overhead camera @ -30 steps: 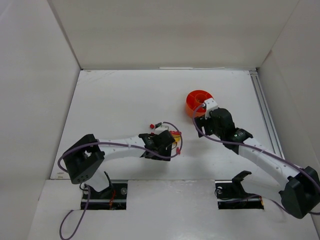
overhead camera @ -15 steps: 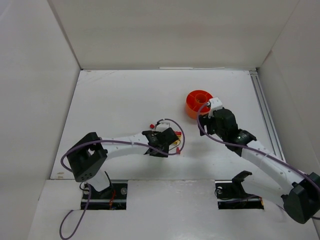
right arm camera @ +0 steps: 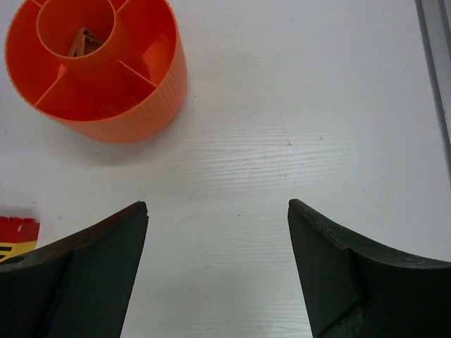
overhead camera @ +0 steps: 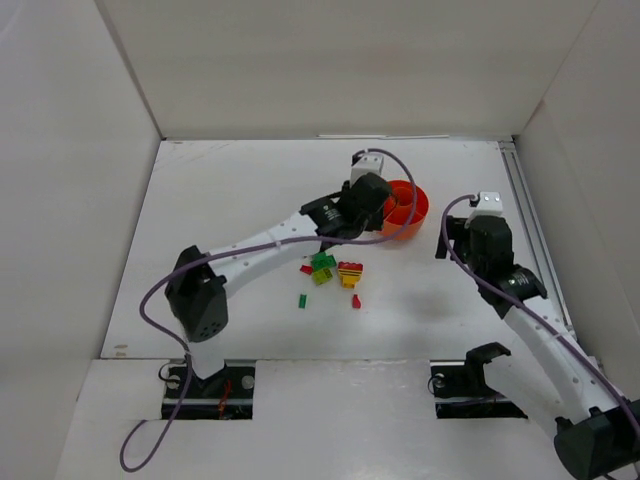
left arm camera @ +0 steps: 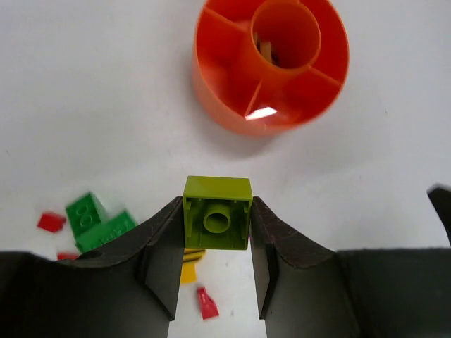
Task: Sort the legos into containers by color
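Observation:
My left gripper holds the lime-green lego and will next carry it outward over the orange bowl's empty near section (overhead camera: 391, 208) (left arm camera: 224, 62) and let go of it, because the bowl's central cup holds brown.
A lime-yellow lego (left arm camera: 217, 215) sits clamped between the fingers of my left gripper (left arm camera: 217, 211), underside toward the camera, above the table just short of the orange bowl (left arm camera: 218, 98). In the top view this left gripper (overhead camera: 385, 208) hangs at the bowl's (overhead camera: 412, 212) left rim. A brown piece (left arm camera: 266, 51) lies in the central cup. Loose legos lie in a pile: green (overhead camera: 322, 262), yellow-and-red (overhead camera: 350, 272), small red (overhead camera: 356, 301), small green (overhead camera: 302, 300). My right gripper (right arm camera: 218, 208) is open and empty, to the right of the bowl (right arm camera: 127, 120).
White walls enclose the table on three sides. A metal rail (overhead camera: 528, 215) runs along the right edge. In the right wrist view a red-and-yellow brick (right arm camera: 14, 236) shows at the left edge.
My left gripper closed on the lime-yellow lego at the pile, then rose and swung up-right to the bowl. My right arm drew back to the right, away from the bowl.

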